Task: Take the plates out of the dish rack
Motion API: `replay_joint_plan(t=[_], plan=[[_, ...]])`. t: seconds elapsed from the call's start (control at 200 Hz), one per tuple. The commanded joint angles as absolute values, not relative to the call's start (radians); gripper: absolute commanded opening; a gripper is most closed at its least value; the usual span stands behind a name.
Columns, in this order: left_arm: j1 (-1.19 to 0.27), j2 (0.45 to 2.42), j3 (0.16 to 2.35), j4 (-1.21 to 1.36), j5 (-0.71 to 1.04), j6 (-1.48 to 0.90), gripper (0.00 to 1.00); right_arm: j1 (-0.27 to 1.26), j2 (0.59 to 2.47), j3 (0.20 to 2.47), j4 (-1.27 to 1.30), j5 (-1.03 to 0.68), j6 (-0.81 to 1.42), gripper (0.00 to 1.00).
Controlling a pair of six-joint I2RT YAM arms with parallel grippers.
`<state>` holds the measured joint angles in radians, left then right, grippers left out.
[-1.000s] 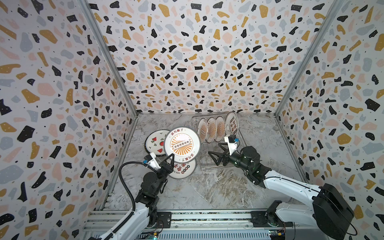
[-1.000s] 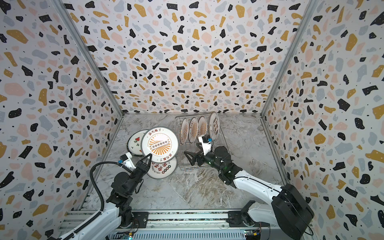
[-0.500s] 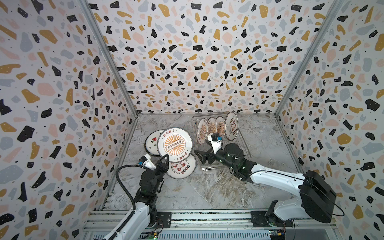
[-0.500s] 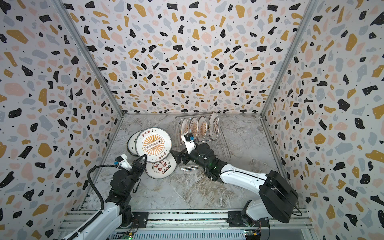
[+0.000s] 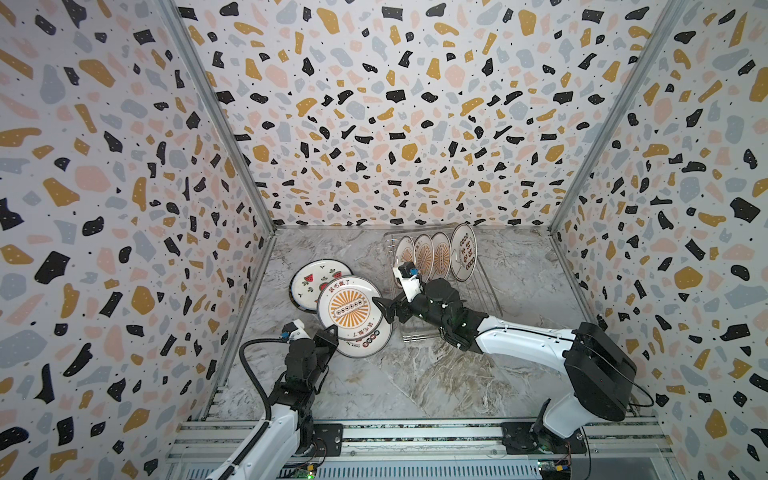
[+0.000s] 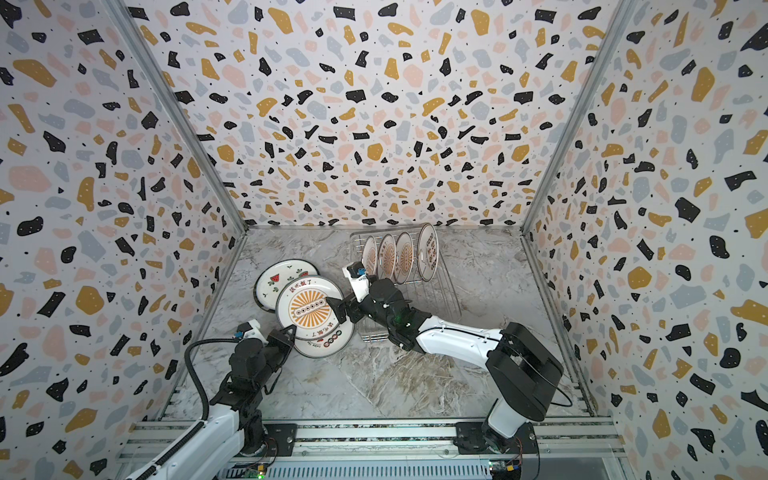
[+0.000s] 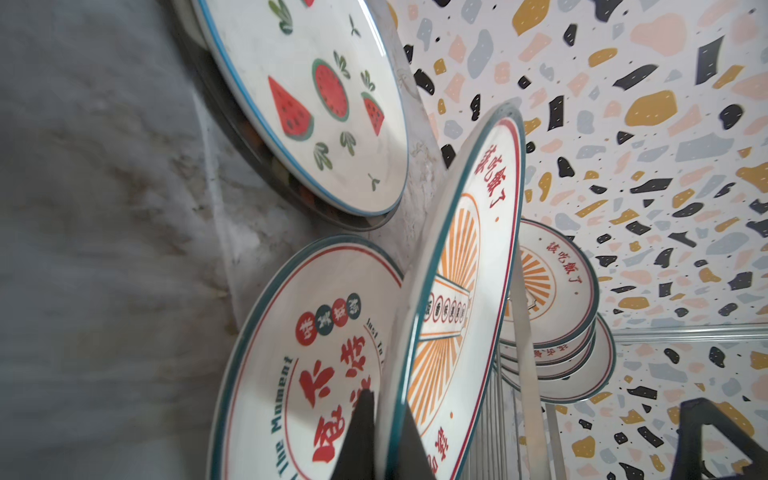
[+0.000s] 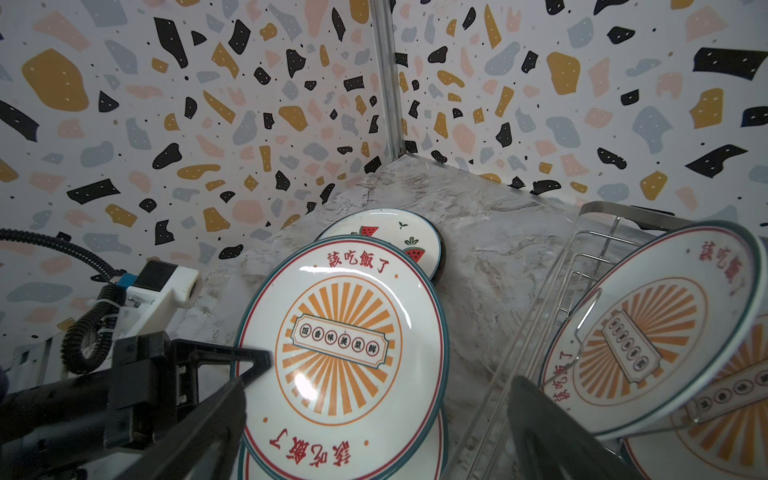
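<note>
The sunburst plate should go down toward the rack (image 5: 486,299) next, flat onto the red-lettered plate (image 5: 368,343) below, and my left gripper should release the sunburst plate's rim there.
My left gripper (image 5: 330,332) (image 6: 291,330) (image 7: 384,415) is shut on the near rim of a sunburst plate (image 5: 349,307) (image 6: 309,307) (image 7: 461,266) (image 8: 340,332). It holds the plate tilted over a red-lettered plate (image 5: 368,343) (image 7: 299,353) lying on the table. A watermelon plate (image 5: 316,282) (image 7: 316,95) lies flat behind them. My right gripper (image 5: 382,309) (image 6: 336,309) (image 8: 380,399) is open at the held plate's right edge, holding nothing. Several plates (image 5: 440,255) (image 6: 395,257) (image 8: 648,332) stand upright in the dish rack (image 5: 486,299) (image 6: 449,291) (image 8: 582,257).
Terrazzo-patterned walls (image 5: 374,124) close in the marble table (image 5: 415,374) on three sides. The rack's near half holds no plates. My right forearm (image 5: 519,336) lies across the rack's near end. A metal rail (image 5: 415,432) runs along the front edge.
My right gripper has swung left from the rack's near end to the held plate's right edge, staying open. The left gripper has brought the sunburst plate lower and nearer.
</note>
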<state>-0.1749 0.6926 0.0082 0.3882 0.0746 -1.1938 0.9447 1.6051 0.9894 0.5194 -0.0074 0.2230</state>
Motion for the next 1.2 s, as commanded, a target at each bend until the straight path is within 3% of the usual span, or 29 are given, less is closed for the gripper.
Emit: replay_joint_plan(t=[0.0, 0.751, 0.941, 1.196], plan=[[-0.172, 0.713, 0.036, 0.403, 0.125, -1.206, 0.00, 0.955, 1.609, 1.032, 0.500, -0.014, 0.208, 0.99], [-0.203, 0.788, 0.047, 0.387, 0.129, -1.193, 0.00, 0.971, 1.637, 1.043, 0.473, -0.015, 0.208, 0.99], [-0.212, 0.829, 0.052, 0.392, 0.124, -1.190, 0.04, 0.970, 1.652, 1.047, 0.499, -0.037, 0.219, 0.99], [-0.213, 0.825, 0.052, 0.383, 0.097, -1.186, 0.19, 0.970, 1.667, 1.062, 0.485, -0.026, 0.217, 0.99]])
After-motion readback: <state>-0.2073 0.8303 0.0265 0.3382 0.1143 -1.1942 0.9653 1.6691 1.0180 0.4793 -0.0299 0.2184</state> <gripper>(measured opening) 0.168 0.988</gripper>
